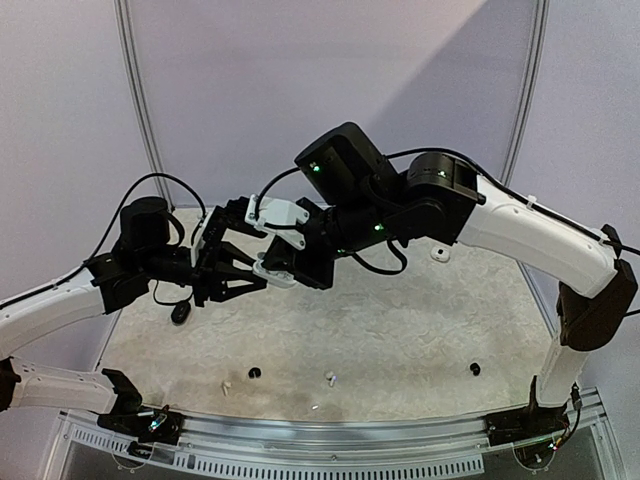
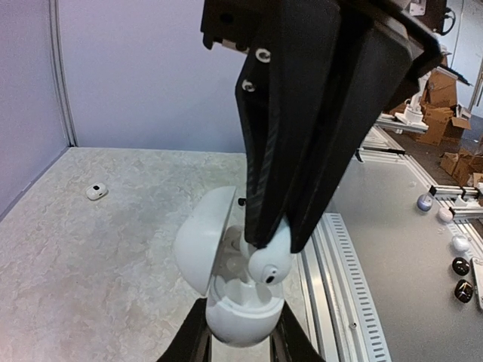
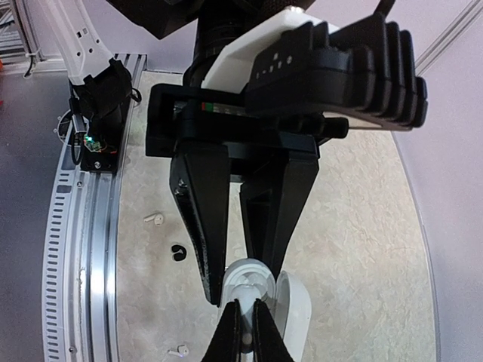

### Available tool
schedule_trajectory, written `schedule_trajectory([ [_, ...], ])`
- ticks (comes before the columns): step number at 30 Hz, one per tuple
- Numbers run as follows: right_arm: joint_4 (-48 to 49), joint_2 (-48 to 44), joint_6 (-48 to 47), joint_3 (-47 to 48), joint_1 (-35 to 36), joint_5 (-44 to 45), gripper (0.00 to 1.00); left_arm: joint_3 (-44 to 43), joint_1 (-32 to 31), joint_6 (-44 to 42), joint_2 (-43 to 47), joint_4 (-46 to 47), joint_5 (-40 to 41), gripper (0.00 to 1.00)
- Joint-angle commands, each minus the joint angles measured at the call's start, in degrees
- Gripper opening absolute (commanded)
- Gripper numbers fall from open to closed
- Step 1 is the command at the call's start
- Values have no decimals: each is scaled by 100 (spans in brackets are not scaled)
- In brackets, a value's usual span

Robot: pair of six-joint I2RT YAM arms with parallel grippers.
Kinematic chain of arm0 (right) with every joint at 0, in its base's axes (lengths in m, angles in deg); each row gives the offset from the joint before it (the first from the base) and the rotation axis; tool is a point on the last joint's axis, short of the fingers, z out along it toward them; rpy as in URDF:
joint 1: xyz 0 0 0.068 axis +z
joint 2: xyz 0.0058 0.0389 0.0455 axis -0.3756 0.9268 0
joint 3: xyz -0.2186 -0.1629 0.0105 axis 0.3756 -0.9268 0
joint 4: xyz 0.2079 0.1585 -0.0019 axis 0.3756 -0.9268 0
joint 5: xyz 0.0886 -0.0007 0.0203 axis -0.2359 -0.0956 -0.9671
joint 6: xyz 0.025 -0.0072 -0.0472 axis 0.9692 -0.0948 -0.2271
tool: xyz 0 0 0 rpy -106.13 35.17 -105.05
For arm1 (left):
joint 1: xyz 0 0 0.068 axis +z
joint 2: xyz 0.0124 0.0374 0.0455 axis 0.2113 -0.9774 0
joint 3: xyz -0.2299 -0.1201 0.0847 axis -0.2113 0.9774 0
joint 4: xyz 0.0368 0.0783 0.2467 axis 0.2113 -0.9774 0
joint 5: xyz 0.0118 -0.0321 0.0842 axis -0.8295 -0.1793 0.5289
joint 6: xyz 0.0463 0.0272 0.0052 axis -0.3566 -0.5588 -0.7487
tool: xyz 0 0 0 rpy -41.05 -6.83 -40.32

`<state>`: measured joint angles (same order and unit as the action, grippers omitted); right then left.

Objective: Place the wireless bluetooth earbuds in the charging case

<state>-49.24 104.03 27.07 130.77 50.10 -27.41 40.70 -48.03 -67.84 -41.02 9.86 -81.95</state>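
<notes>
I need to tilt my left gripper's fingers down, lower the white charging case onto the bare middle of the mat point(image 1: 296, 297) and release it; the loose earbuds lie along the edge near my bases, out of the way.
A white charging case point(image 2: 240, 320) stands with its lid point(image 2: 202, 240) swung open, and my left gripper point(image 2: 241, 315) is shut on its lower half. Right over the case's mouth my right gripper point(image 2: 278, 243) is shut on a white earbud point(image 2: 270, 264), whose round head hangs at the rim while the stem is hidden between the fingers. From the right wrist, the right gripper point(image 3: 247, 311) pinches the earbud above the case point(image 3: 249, 277), with the left gripper's fingers point(image 3: 202, 226) on either side. From above, both grippers meet over the mat's left middle point(image 1: 248, 260).
Loose earbuds lie near the front of the mat: white ones point(image 1: 329, 377) point(image 1: 225, 384) point(image 1: 314, 407), black ones point(image 1: 254, 372) point(image 1: 475, 369). A black case point(image 1: 180, 313) lies at the left, a white case point(image 1: 438, 253) at the back right. A metal rail point(image 1: 330, 440) runs along the front edge.
</notes>
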Motion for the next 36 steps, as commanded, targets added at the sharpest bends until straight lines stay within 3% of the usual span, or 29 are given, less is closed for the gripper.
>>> schedule_trajectory([
  [1,-93,158,-107,128,42,246,0,-168,-134,-54,-37,16,-65,0],
  [19,-759,464,-339,427,43,427,0,-147,-178,24,2,66,73,0],
  [26,-602,537,-295,446,38,404,18,-136,-178,11,3,105,61,0],
  [36,-362,395,-73,464,37,353,26,-34,-172,234,15,180,99,0],
])
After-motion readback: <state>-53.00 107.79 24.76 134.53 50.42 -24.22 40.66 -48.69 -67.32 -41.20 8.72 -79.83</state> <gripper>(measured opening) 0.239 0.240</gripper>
